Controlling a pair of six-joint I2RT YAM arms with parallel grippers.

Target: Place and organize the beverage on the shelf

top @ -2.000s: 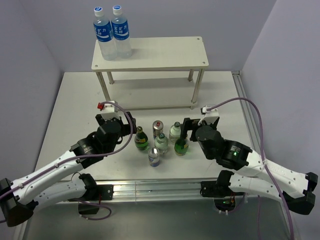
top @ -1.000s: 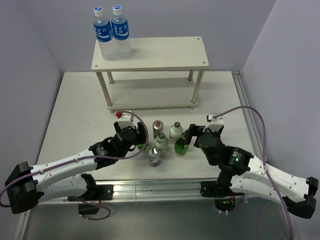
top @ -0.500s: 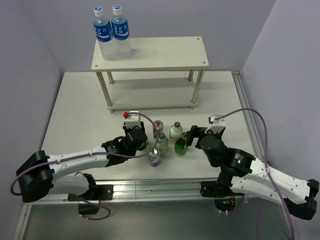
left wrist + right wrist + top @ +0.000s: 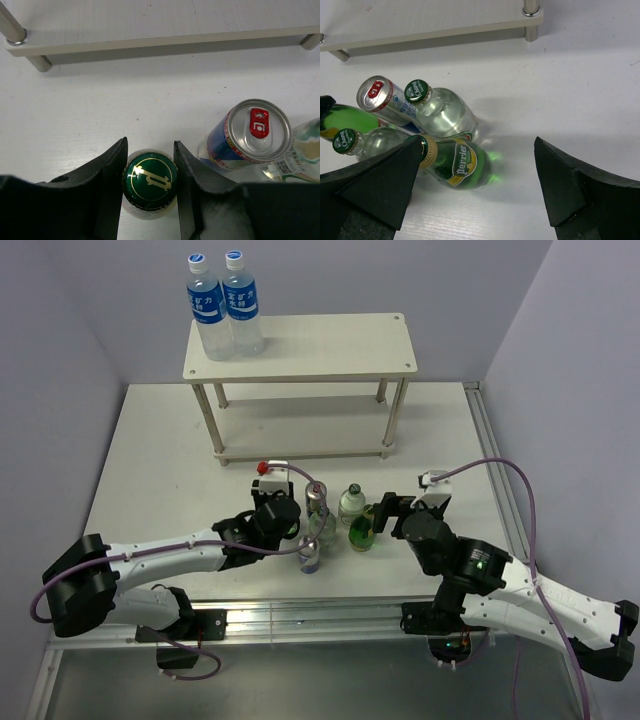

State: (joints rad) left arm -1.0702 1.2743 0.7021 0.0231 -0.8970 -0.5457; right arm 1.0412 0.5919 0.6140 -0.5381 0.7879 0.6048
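My left gripper lifts the green bottle outward onto the lower board's end beneath the water bottles next and releases it there, because that board is empty.
A dark green glass bottle, seen from above by its green cap, stands on the table with my left gripper shut on its neck. In the top view the left gripper covers this bottle. A second dark green bottle with a yellow label stands between the fingers of my open right gripper, close to the left finger. Two clear bottles and two slim cans are clustered between the arms. The cream shelf stands at the back.
Two tall water bottles with blue labels stand on the left end of the shelf's top board. A can sits just right of the left gripper's held bottle. The shelf's lower board lies beyond the cluster.
My left arm slid right and forward over the left green bottle, and its jaws closed on the neck. The right arm shifted only slightly and stays open.
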